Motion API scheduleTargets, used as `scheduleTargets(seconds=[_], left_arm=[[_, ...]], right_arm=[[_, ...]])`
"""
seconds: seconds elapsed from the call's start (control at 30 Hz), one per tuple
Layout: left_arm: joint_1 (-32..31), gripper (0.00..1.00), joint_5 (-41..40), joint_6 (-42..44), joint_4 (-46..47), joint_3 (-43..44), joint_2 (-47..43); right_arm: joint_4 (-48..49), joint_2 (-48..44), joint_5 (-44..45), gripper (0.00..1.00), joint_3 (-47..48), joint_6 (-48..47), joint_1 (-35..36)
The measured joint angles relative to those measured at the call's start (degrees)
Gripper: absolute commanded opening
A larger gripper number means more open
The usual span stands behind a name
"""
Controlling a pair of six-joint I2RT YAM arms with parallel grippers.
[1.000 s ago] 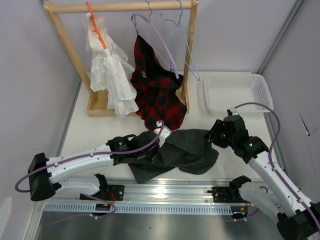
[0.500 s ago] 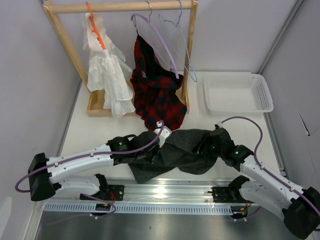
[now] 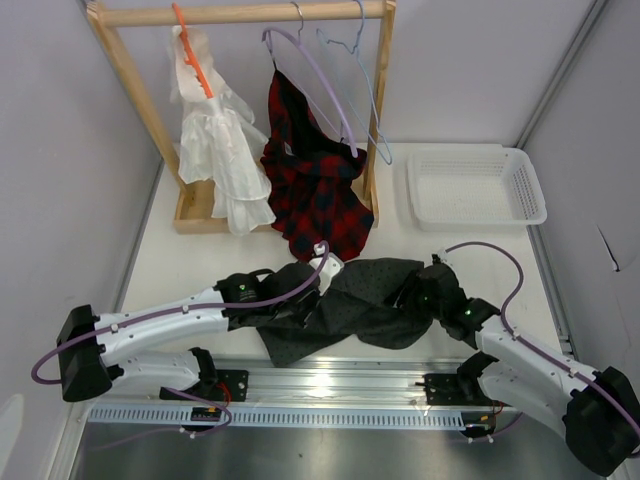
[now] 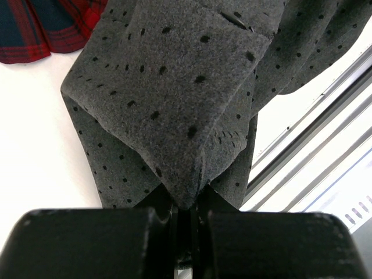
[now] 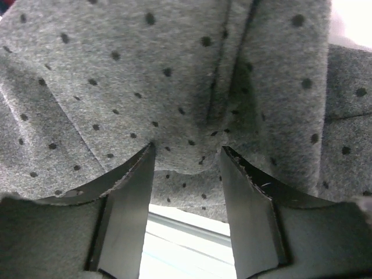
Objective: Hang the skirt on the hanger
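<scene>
My left gripper should next carry the pinched fold of the skirt up, then down onto the table, and then let go of it.
The dark grey dotted skirt point(image 3: 375, 305) lies crumpled on the table between both arms. My left gripper point(image 3: 316, 287) is shut on a pinched fold at the skirt's left side; in the left wrist view the skirt point(image 4: 174, 99) bunches into the left gripper point(image 4: 186, 204). My right gripper point(image 3: 416, 293) sits at the skirt's right edge. In the right wrist view the right gripper point(image 5: 187, 154) is open, its tips pressed into the skirt point(image 5: 145, 75) with a cloth edge between them. The light-blue hanger point(image 3: 372, 110) hangs bare on the rack at the back.
A wooden rack point(image 3: 240, 13) at the back carries a white dress point(image 3: 220, 150) on an orange hanger point(image 3: 190, 48) and a red plaid garment point(image 3: 315, 190) on a lilac hanger point(image 3: 322, 92). A white basket point(image 3: 530, 185) stands back right. A metal rail point(image 3: 340, 385) runs along the near edge.
My right arm has dropped and swung left from above the table onto the skirt's right edge. The left arm and its grip have not moved.
</scene>
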Motion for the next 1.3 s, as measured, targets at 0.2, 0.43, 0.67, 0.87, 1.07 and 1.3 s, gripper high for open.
scheduleTargets(seconds=[0.2, 0.43, 0.67, 0.87, 1.07, 1.3], left_arm=[[0.0, 0.0, 0.1, 0.0, 0.0, 0.0, 0.2], [0.0, 0.0, -0.2, 0.0, -0.4, 0.0, 0.2], [3.5, 0.0, -3.2, 1.2, -5.1, 3.2, 0.2], [9.9, 0.0, -5.9, 4.0, -7.0, 12.8, 0.7], [14.7, 0.0, -7.9, 7.8, -7.3, 23.6, 4.0], [19.9, 0.0, -10.1, 13.5, -8.0, 35.0, 9.0]], right_arm=[[2.4, -1.7, 1.6, 0.32, -2.0, 1.4, 0.0], [2.4, -3.9, 2.8, 0.0, -1.4, 1.6, -0.9], [-5.2, -6.4, 0.8, 0.0, 11.7, -2.3, -8.3], [-7.1, -4.0, -7.6, 0.0, 27.4, -6.6, -18.9], [-7.6, 3.2, -14.3, 0.0, 38.5, -8.6, -23.6], [-7.6, 13.9, -19.1, 0.0, 51.2, -9.8, -25.9]])
